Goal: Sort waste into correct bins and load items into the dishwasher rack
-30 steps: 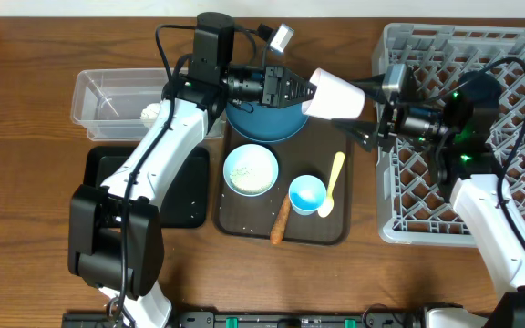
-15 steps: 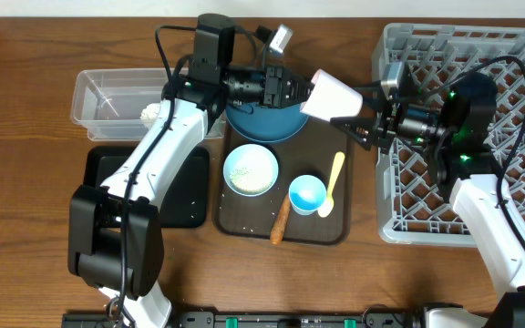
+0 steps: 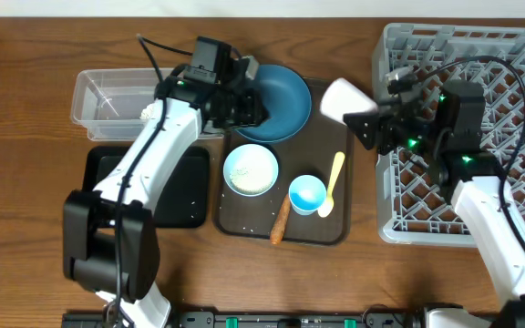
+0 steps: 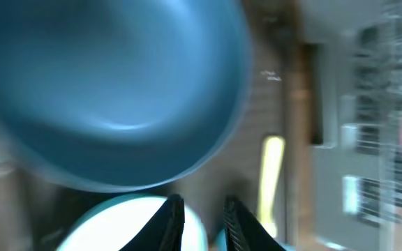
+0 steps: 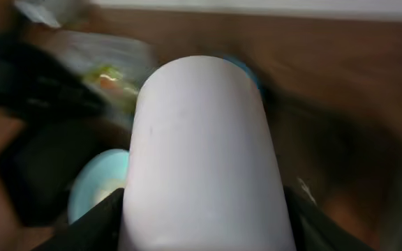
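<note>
My right gripper should swing to the right in the overhead view next and lower the pink cup (image 3: pixel 339 97) onto the rack's end away from the tray, because the cup is empty.
The pink cup (image 3: pixel 339 97) hangs on its side over the right end of the brown tray, with my right gripper (image 3: pixel 358 115) shut on it. It fills the right wrist view as a pale cup (image 5: pixel 201 146) between the gripper's (image 5: pixel 201 233) dark fingers. My left gripper (image 3: pixel 255 113) hovers over the left rim of the dark-blue bowl (image 3: pixel 285 100), jaws a little apart and empty. In the left wrist view the gripper (image 4: pixel 202 222) sits between the blue bowl (image 4: pixel 110 90) and the white bowl (image 4: pixel 117 224). The dishwasher rack (image 3: pixel 481 196) stands at the right.
On the brown tray (image 3: pixel 340 232) stand the white bowl (image 3: pixel 251 170), blue cup (image 3: pixel 306 194), yellow spoon (image 3: pixel 333 182) and carrot-like stick (image 3: pixel 281 221). The clear tub (image 3: pixel 103 96) holds a white tissue (image 3: pixel 150 113). Below the tub lies the black tray (image 3: pixel 185 196).
My left gripper has let go of the pink cup and drawn back left over the blue bowl. My right gripper keeps the cup and has carried it a little right.
</note>
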